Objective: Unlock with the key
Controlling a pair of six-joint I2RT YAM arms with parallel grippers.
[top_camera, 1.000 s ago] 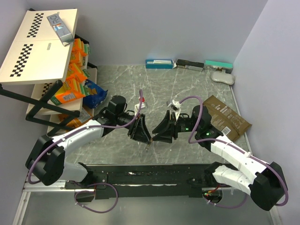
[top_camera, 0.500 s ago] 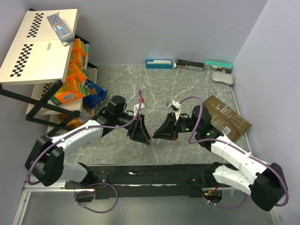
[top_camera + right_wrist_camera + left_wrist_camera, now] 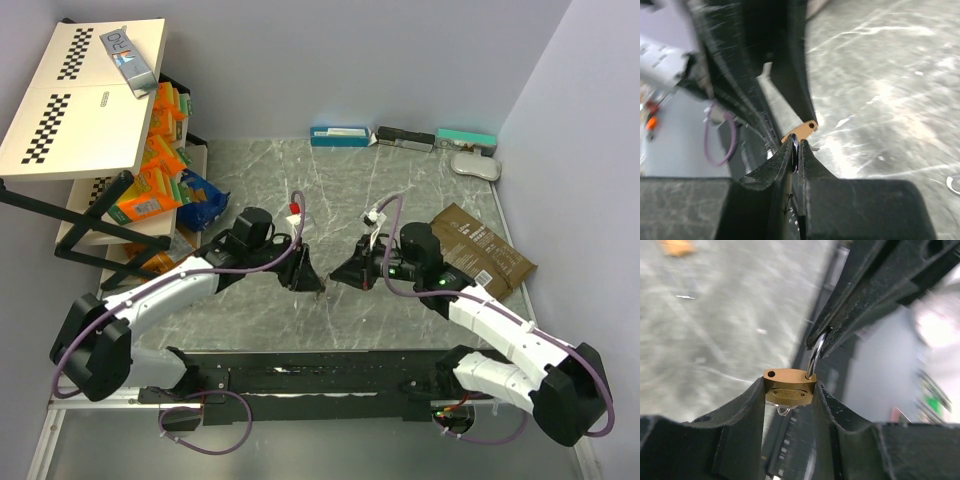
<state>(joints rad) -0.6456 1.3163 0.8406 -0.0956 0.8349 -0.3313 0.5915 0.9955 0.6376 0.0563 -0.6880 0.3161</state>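
Observation:
The left gripper tips downward next, lowers the padlock (image 3: 789, 390) onto the bare tabletop below and releases it, since it is open, with one hole empty.
A small brass padlock (image 3: 789, 390) sits between my left gripper's (image 3: 789, 385) fingers, which are shut on its body. Its silver shackle (image 3: 815, 352) rises from one side only; the other hole in the body is empty. A key ring hangs under the lock (image 3: 783, 411). My right gripper (image 3: 796, 145) is shut on the shackle, with the brass body (image 3: 801, 131) just beyond its tips. In the top view the left gripper (image 3: 308, 275) and right gripper (image 3: 345, 272) meet tip to tip above the table's middle.
A brown packet (image 3: 482, 250) lies at the right. Flat boxes (image 3: 340, 136) and a white object (image 3: 474, 164) line the back wall. A shelf with orange snack packs (image 3: 160, 170) and a checkerboard panel (image 3: 80, 95) stand at the left.
Both grippers have moved a little away from the near edge and turned at the wrist, still joined at the padlock. The left elbow has shifted.

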